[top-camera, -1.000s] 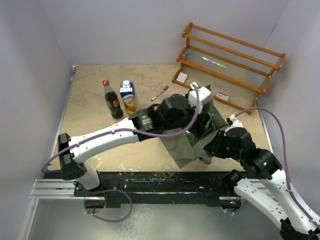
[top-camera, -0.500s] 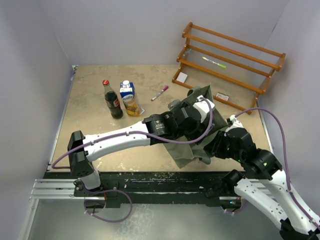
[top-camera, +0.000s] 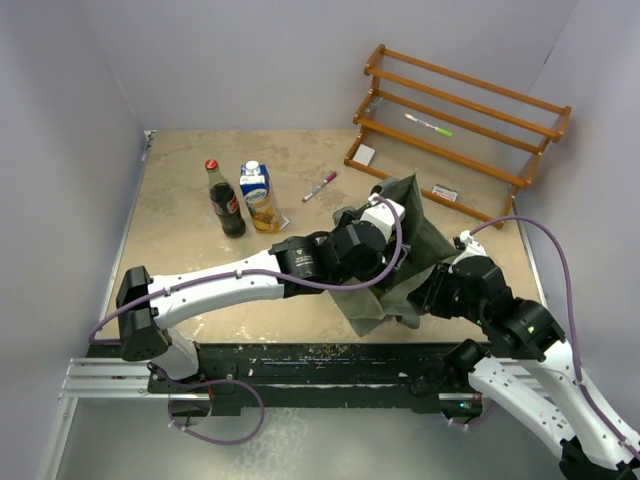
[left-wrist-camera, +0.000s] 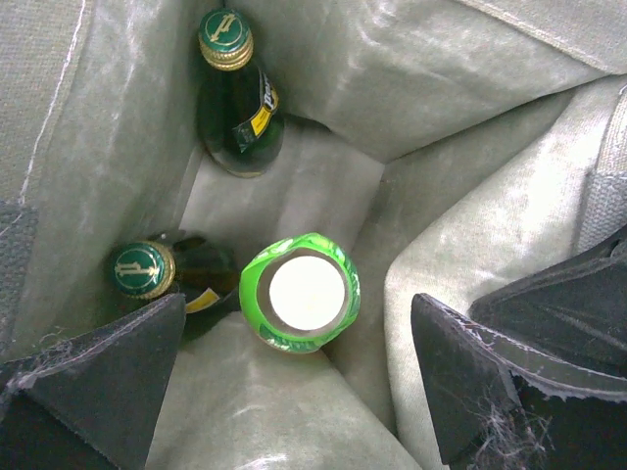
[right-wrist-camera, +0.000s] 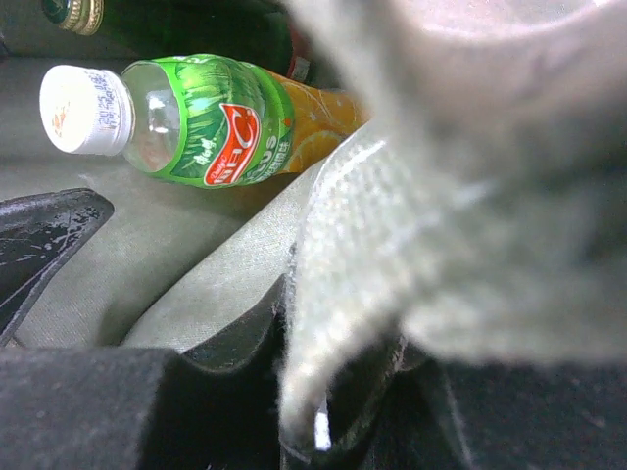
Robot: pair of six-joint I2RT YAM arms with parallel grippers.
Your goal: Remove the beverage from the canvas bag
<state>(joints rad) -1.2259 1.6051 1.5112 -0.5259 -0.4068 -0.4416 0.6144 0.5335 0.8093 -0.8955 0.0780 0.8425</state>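
My left gripper should go down into the bag next and close around the juice bottle, because the green-labelled bottle's white-capped top [left-wrist-camera: 303,293] is below the gripper, between its open fingers.
The grey-green canvas bag [top-camera: 415,250] stands at the table's right with its mouth open. In the left wrist view I look down into it [left-wrist-camera: 470,157]: a green plastic bottle with a white cap [left-wrist-camera: 300,294] stands in the middle. Two dark green glass bottles with gold-green caps stand at the far wall [left-wrist-camera: 230,88] and on the left [left-wrist-camera: 147,271]. My left gripper [left-wrist-camera: 294,392] is open and empty above the green bottle. My right gripper [right-wrist-camera: 333,392] is shut on the bag's rim [right-wrist-camera: 392,245]; the green bottle [right-wrist-camera: 216,122] shows beyond.
A cola bottle [top-camera: 224,198] and a juice carton [top-camera: 258,195] stand at the back left. A marker [top-camera: 320,186] lies behind the bag. A wooden rack [top-camera: 460,125] with a green pen [top-camera: 428,125] stands at the back right.
My left arm has dropped lower over the bag's mouth and drawn back a little to the left. My right gripper has kept its hold on the bag's rim.
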